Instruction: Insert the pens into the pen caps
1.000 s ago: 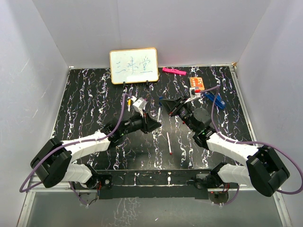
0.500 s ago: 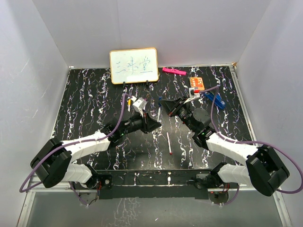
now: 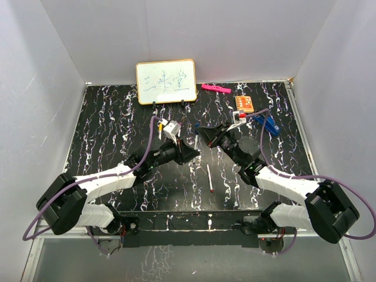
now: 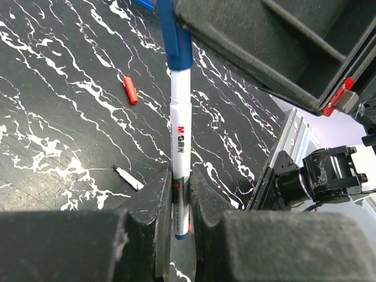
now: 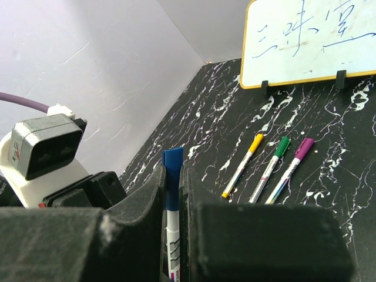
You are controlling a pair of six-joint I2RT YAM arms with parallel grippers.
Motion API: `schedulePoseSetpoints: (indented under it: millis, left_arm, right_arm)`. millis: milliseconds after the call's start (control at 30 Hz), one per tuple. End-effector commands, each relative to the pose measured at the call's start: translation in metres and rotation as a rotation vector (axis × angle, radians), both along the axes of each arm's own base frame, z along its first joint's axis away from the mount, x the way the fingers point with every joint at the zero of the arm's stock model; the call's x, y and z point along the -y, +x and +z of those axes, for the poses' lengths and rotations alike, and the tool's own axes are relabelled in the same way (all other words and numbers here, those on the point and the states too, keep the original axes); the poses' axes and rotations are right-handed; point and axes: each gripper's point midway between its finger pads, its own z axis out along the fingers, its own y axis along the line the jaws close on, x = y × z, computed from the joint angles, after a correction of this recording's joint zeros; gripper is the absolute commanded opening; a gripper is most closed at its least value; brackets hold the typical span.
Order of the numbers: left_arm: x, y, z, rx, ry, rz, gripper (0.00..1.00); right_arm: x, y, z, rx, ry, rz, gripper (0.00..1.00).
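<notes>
Next, my left gripper moves outward and down beside the purple pen, where capped pens lie, and tilts the pen flat to release it on bare mat there.
My left gripper (image 4: 180, 174) is shut on the lower end of a white pen (image 4: 181, 132) that stands upright between its fingers. The blue pen cap (image 4: 177, 41) sits over the pen's upper end, and my right gripper (image 5: 171, 170) is shut on that cap (image 5: 172, 179). From above, both grippers (image 3: 191, 154) (image 3: 204, 131) meet over the middle of the mat. An uncapped pen (image 3: 209, 178) with a red tip lies on the mat near the front. A loose red cap (image 4: 130, 90) lies apart from it. Three capped pens, yellow (image 5: 242, 165), green (image 5: 270, 169) and purple (image 5: 289, 170), lie side by side.
A small whiteboard (image 3: 166, 81) stands at the back edge. A pink marker (image 3: 215, 88) and an orange card (image 3: 244, 103) lie at the back right, with a blue object (image 3: 267, 123) beside them. White walls enclose the black marbled mat (image 3: 106, 129).
My right gripper has shifted slightly left and toward the front with the blue cap. The left arm has barely moved.
</notes>
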Motion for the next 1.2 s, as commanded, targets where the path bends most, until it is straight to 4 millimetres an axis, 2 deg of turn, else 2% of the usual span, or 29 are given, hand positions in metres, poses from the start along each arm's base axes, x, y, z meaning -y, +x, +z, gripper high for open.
schedulePoseSetpoints:
  millis: [0,400,633,900,1167]
  left_arm:
    - [-0.003,0.004,0.034,0.104,-0.065,0.025,0.0]
    - [0.007,0.015,0.043,0.1,-0.126,0.046,0.0]
    - [0.015,0.018,0.075,0.119,-0.228,0.043,0.0]
    - [0.013,0.03,0.103,0.191,-0.257,0.082,0.0]
    - [-0.006,0.051,0.124,0.227,-0.303,0.149,0.0]
  right_arm:
    - [-0.003,-0.005,0.01,0.039,0.02,0.018,0.0]
    - [-0.008,-0.015,0.012,0.045,0.035,0.057,0.0]
    - [-0.01,-0.022,0.003,0.05,0.018,0.088,0.0]
    - [-0.025,-0.029,-0.001,0.042,-0.026,0.167,0.0]
    - [-0.035,-0.038,-0.025,-0.012,-0.105,0.2,0.0]
